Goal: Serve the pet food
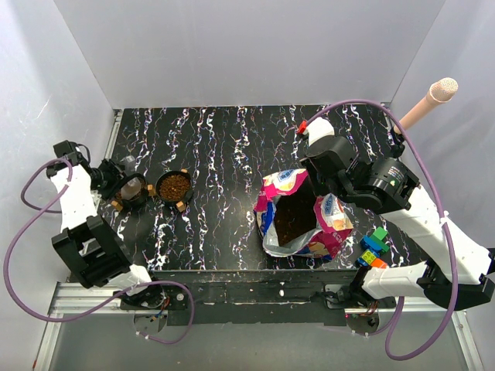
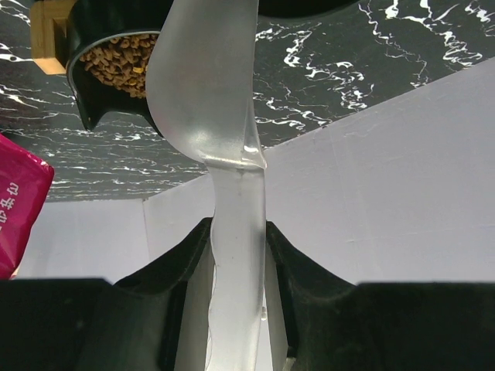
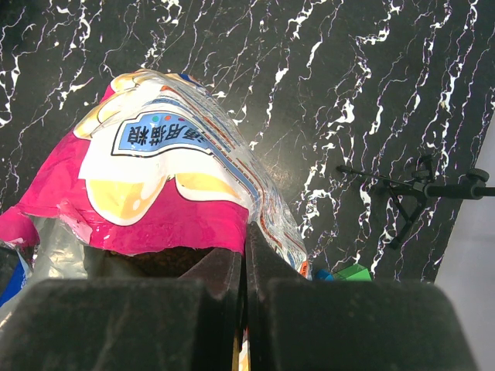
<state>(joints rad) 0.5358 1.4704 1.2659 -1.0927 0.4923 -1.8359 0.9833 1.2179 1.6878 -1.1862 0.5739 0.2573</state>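
Observation:
The scoop is empty, so my left gripper will move past the bowls toward the bag [image 1: 298,220], lower and release it on the bare tabletop between them.
The pet food shows as brown kibble in the open magenta-and-blue bag [image 1: 298,220] at centre right and in a black bowl [image 1: 174,186] on wooden feet at the left. My right gripper [image 1: 317,195] is shut on the bag's torn top edge [image 3: 178,224], holding the mouth open; its jaws [image 3: 244,241] pinch the foil. My left gripper [image 1: 114,185] is shut on the handle of a translucent plastic scoop [image 1: 133,188], just left of the bowl. In the left wrist view the scoop handle [image 2: 236,224] runs up between the jaws, with the kibble-filled bowl [image 2: 116,62] behind it.
Colourful toy blocks [image 1: 373,249] lie right of the bag, near the front edge; a green one [image 3: 352,272] shows in the right wrist view. A pink microphone [image 1: 425,104] leans at the back right. A thin black stand [image 3: 410,189] sits upright on the marbled table. White walls close in three sides.

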